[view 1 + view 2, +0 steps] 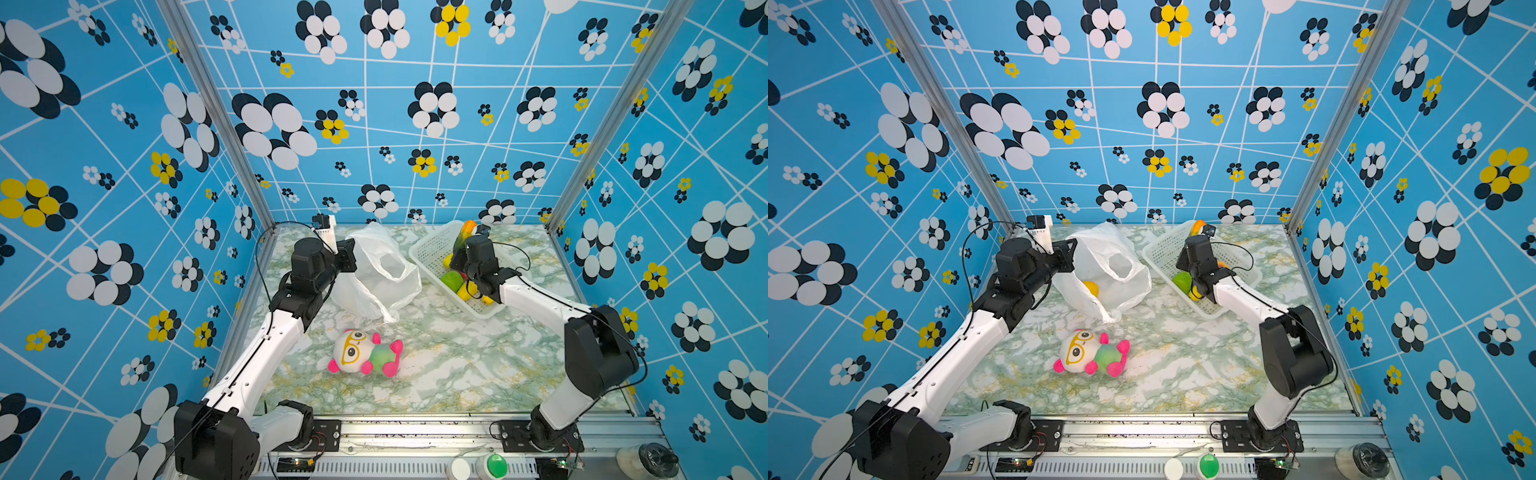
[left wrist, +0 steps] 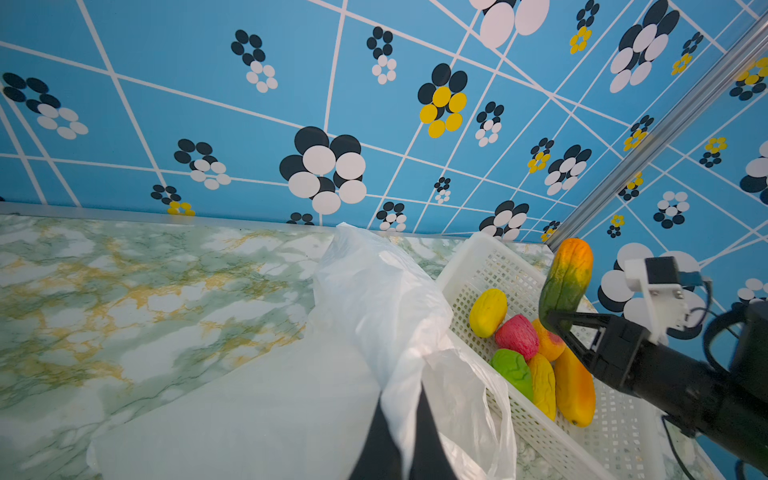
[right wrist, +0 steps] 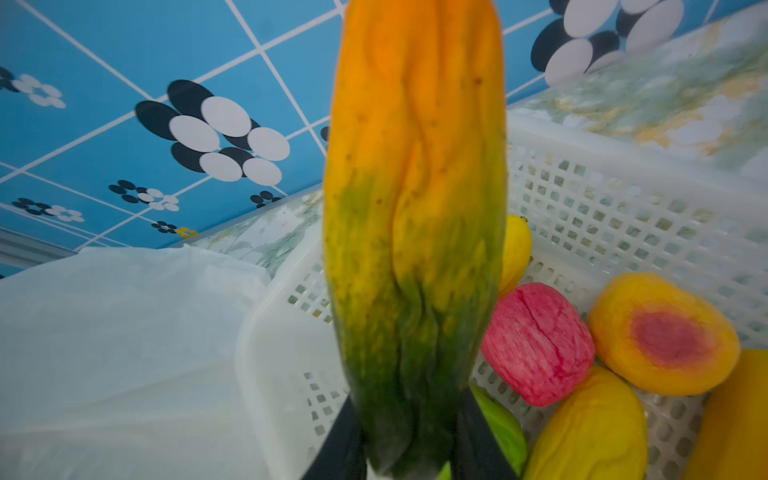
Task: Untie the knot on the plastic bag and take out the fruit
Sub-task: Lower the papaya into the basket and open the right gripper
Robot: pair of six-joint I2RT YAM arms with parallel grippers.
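My right gripper moves down and toward the bag next to release the fruit in the basket's empty end (image 1: pixel 434 255) (image 3: pixel 318 400). That end lies below the gripper, beside the bag.
The translucent white plastic bag (image 1: pixel 382 274) (image 1: pixel 1113 266) lies slumped on the marble table, left of the basket. My left gripper (image 2: pixel 405 395) is shut on a fold of it near its mouth. One handle loop (image 2: pixel 494 399) hangs loose. Through the open mouth, in a top view, a yellow fruit (image 1: pixel 1091 287) shows inside the bag. My right gripper (image 3: pixel 409 415) is shut on the green end of a long orange-and-green fruit (image 3: pixel 415 187) (image 2: pixel 567 274) and holds it upright over the basket. Several fruits lie in the basket, among them yellow (image 2: pixel 488 311), pink-red (image 3: pixel 536 340) and green (image 2: pixel 513 368).
The white perforated basket (image 1: pixel 428 249) (image 2: pixel 490 262) stands at the back right, touching the bag. A plush doll with yellow glasses (image 1: pixel 365 353) lies on the table in front of the bag. Patterned walls close in the back and both sides.
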